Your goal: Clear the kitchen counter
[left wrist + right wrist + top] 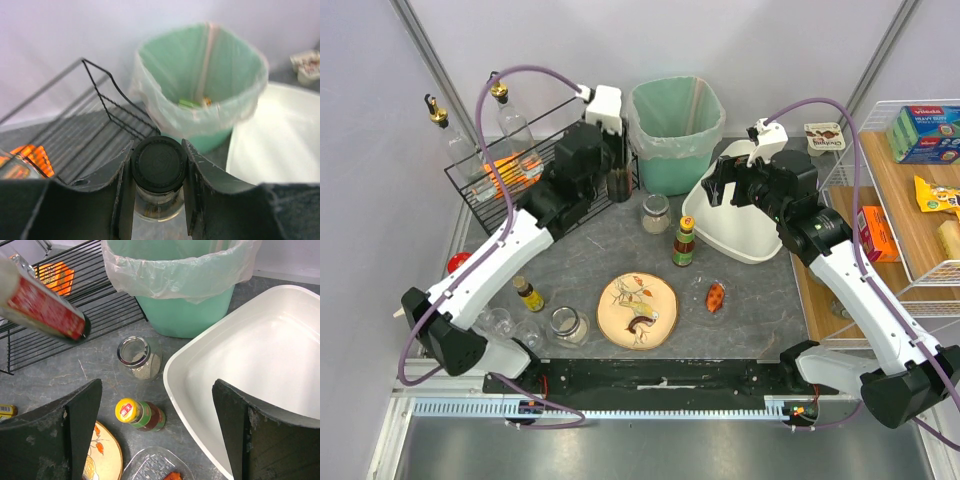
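I should move my left gripper outward and to the left in the top view, over the rack's far corner [563,121] [100,117]. I should let go of the bottle there, where the rack's bare wires leave room.
The dark grey mottled kitchen counter [750,300] holds several items. My left gripper [617,168] is shut on a dark bottle [619,184] with a black cap [158,164] and a red label [45,307]. It holds the bottle by the neck at the right end of the black wire rack [510,165], beside the green bin [676,135]. In the left wrist view the fingers [120,185] press the cap from both sides. My right gripper [720,185] is open and empty [157,385], above the near-left rim of the white basin [740,230].
On the counter stand a glass jar of powder [655,212], a yellow-capped sauce bottle [684,243], a painted plate [638,310], a clear dish with red food [716,297], a small yellow-capped bottle [528,293] and an empty jar [566,325]. A wooden shelf [910,200] stands at the right.
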`<state>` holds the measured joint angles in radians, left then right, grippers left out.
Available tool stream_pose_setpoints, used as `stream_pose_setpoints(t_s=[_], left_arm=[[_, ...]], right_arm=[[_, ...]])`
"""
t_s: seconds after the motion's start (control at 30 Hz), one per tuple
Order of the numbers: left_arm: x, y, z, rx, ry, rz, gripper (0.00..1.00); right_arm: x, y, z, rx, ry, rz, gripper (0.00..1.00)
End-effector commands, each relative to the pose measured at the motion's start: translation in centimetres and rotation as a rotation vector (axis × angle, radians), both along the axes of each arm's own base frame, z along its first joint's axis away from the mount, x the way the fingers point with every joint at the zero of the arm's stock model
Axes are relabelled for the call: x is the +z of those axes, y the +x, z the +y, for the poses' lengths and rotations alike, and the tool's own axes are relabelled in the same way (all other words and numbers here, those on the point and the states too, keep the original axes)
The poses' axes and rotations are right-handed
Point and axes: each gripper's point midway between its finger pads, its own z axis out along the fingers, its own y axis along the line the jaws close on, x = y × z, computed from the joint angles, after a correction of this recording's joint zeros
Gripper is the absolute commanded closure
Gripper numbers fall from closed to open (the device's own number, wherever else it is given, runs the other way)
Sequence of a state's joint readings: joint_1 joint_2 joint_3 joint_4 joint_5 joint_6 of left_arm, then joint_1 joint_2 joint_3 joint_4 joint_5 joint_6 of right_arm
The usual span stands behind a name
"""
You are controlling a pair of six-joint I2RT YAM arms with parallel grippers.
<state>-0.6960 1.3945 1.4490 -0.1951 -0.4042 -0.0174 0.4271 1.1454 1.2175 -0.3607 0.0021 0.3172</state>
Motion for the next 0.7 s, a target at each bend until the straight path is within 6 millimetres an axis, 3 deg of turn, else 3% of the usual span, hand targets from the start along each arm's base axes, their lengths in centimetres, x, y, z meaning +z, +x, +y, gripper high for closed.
stream_pose_setpoints(t_s=[0.0, 0.43, 0.67], left_arm=[[9.0, 2.1, 2.6, 0.185, -0.143, -0.169, 0.98], [17.3, 7.2, 6.5, 0.33, -0.25, -0.325, 0.98], [19.3, 10.0, 9.2, 0.371, -0.283, -0.406, 0.98]], right_arm=[[2.0, 0.2, -0.9, -0.039, 0.007, -0.059, 0.02], [2.3, 0.9, -1.1, -0.06, -0.002, -0.068, 0.02], [2.2, 1.6, -1.1, -0.073, -0.012, -0.07, 0.02]])
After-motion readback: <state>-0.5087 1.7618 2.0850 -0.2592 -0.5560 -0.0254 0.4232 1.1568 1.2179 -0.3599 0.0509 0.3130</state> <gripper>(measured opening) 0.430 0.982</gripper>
